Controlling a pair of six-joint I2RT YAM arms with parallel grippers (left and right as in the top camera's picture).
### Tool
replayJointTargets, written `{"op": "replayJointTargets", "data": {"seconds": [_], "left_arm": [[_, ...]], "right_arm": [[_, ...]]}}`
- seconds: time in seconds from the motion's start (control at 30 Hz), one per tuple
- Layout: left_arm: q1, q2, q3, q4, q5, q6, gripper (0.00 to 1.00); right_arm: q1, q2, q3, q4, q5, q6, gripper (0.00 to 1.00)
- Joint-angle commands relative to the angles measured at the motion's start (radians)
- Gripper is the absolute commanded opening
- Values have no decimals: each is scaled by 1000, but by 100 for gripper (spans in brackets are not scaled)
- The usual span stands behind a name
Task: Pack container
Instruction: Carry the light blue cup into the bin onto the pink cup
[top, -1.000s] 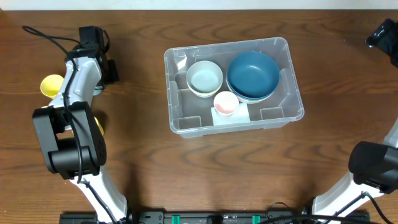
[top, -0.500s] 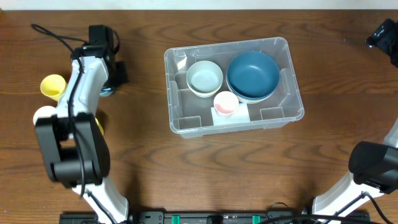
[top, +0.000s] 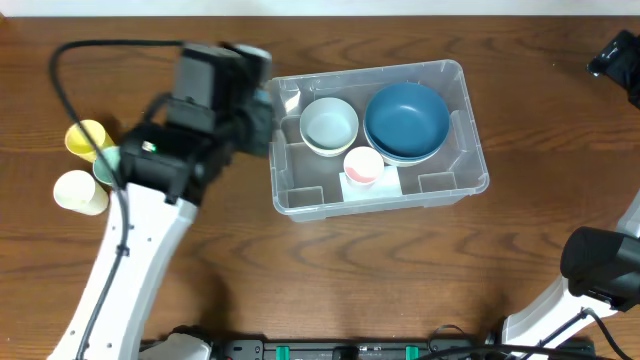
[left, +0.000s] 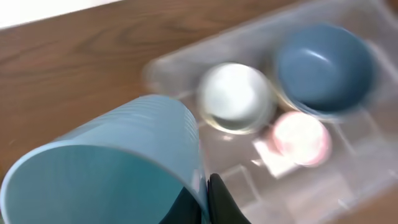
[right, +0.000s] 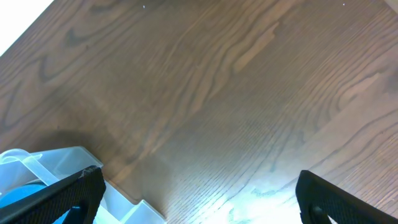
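The pink cup's opening faces up, so I will next swing my left gripper across the container and then bring the light blue cup down into the small pink cup (top: 364, 165) (left: 301, 137).
The clear container (top: 455, 75) sits mid-table and holds a cream bowl (top: 329, 125), a blue bowl (top: 406, 120) and a small pink cup (top: 363, 165). My left gripper (top: 260, 115) hovers at the container's left edge, raised high. In the left wrist view it (left: 205, 199) is shut on the rim of a light blue cup (left: 112, 168), with the blurred container (left: 174, 59) and its bowls below. The arm hides the cup in the overhead view. My right gripper (top: 620, 58) is far right at the back, open and empty (right: 211, 199).
A yellow cup (top: 85, 138), a pale green cup (top: 108, 163) and a cream cup (top: 78, 192) lie at the left of the table. A container corner (right: 37, 165) shows in the right wrist view. Bare wood table lies around them.
My left arm has risen and swung right from the cups at the left to the container's left edge, carrying the light blue cup. The right arm has not moved.
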Motion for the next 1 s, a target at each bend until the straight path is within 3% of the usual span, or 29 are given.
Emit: {"op": "replayJointTargets", "data": {"seconds": [0.0, 0.37, 0.63, 0.97], "left_arm": [[-105, 37, 0, -5, 54, 128, 6], [-329, 288, -1, 10, 55, 259, 6], [-349, 414, -2, 44, 54, 259, 6], [-349, 421, -2, 93, 50, 285, 6]], "right_arm": [[-4, 8, -2, -2, 3, 15, 99], [-4, 8, -2, -2, 3, 15, 99], [-4, 8, -2, -2, 3, 15, 99], [-4, 8, -2, -2, 3, 15, 99]]}}
